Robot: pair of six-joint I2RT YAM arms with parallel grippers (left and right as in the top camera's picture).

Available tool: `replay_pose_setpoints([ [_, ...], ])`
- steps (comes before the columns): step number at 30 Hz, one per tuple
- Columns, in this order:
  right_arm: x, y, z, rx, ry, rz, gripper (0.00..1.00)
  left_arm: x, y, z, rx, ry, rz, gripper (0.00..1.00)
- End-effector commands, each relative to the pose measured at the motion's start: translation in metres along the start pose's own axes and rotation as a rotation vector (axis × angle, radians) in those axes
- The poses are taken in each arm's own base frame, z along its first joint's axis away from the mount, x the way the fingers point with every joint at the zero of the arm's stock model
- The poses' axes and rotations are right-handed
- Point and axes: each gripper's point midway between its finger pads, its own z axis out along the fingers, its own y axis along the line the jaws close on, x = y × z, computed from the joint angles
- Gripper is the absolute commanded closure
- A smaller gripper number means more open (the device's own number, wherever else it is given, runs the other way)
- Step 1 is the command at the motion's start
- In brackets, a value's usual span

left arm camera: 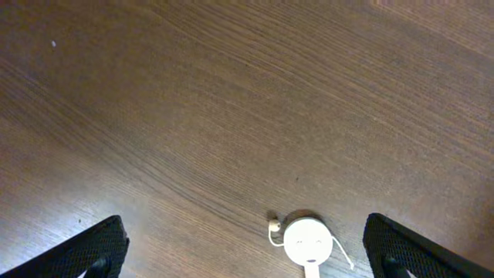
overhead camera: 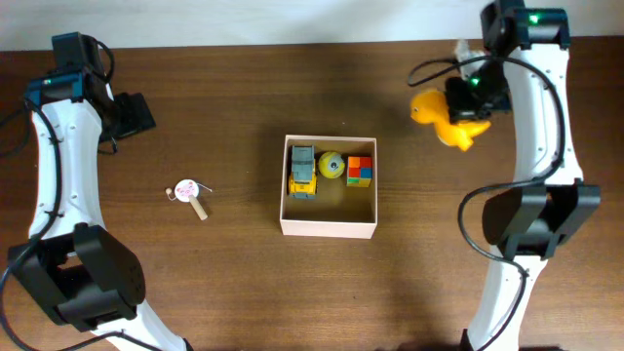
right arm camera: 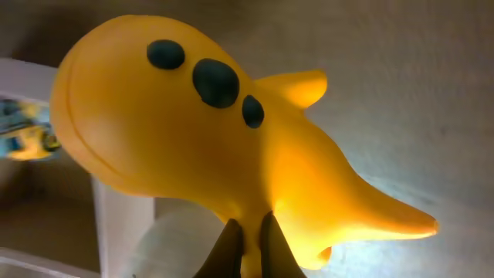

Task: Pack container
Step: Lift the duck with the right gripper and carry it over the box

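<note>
My right gripper moves back and to the left in the overhead view next, lowers there and releases the toy, since the container's near half is bare.
The container point(overhead camera: 329, 230), a square white-walled box with a tan inside, sits mid-table. It holds a yellow toy truck point(overhead camera: 302, 173), a yellow-green ball point(overhead camera: 331, 166) and a coloured cube point(overhead camera: 360, 171). My right gripper point(overhead camera: 466, 109) is shut on a yellow duck-like toy point(overhead camera: 437, 111), to the right of the box and further back. In the right wrist view its fingers point(right arm camera: 247, 249) pinch the toy's point(right arm camera: 193, 131) thin underside. My left gripper point(overhead camera: 136, 114) is at the far left, open point(left arm camera: 247, 262) with nothing between its fingers.
A small white round toy on a stick point(overhead camera: 188, 193) lies on the wood left of the box. It shows between the left fingers' tips point(left arm camera: 307, 241), untouched. A white box wall point(right arm camera: 116, 224) appears below the yellow toy.
</note>
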Motion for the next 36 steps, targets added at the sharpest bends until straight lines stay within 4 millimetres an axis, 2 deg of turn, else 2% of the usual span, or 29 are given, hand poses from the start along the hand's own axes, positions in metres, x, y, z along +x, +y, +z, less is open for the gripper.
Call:
replay_pose_setpoints([
  [1,-0.001,0.05,-0.042,-0.03,-0.116,-0.141,0.96,-0.002,0.003,-0.005,-0.005,-0.016,-0.017,0.01],
  [9,0.016,0.127,-0.063,-0.057,-0.165,-0.325,0.96,-0.002,0.002,-0.005,-0.004,-0.02,-0.018,0.01],
  [15,0.031,0.174,-0.062,-0.072,-0.159,-0.443,0.96,-0.002,0.003,-0.005,-0.005,-0.02,-0.018,0.01],
  [19,0.04,0.181,-0.049,-0.003,-0.114,-0.451,0.96,-0.002,0.003,-0.005,-0.005,-0.02,-0.017,0.01],
  [25,0.062,0.193,-0.02,0.003,0.0,-0.469,0.96,-0.002,0.003,-0.005,-0.005,-0.02,-0.017,0.01],
  [30,0.077,0.202,-0.004,0.008,0.068,-0.497,0.96,-0.002,0.003,-0.005,-0.005,-0.02,-0.018,0.01],
  [36,0.102,0.223,0.012,0.011,0.141,-0.569,0.96,-0.002,0.003,-0.005,-0.005,-0.02,-0.018,0.01],
])
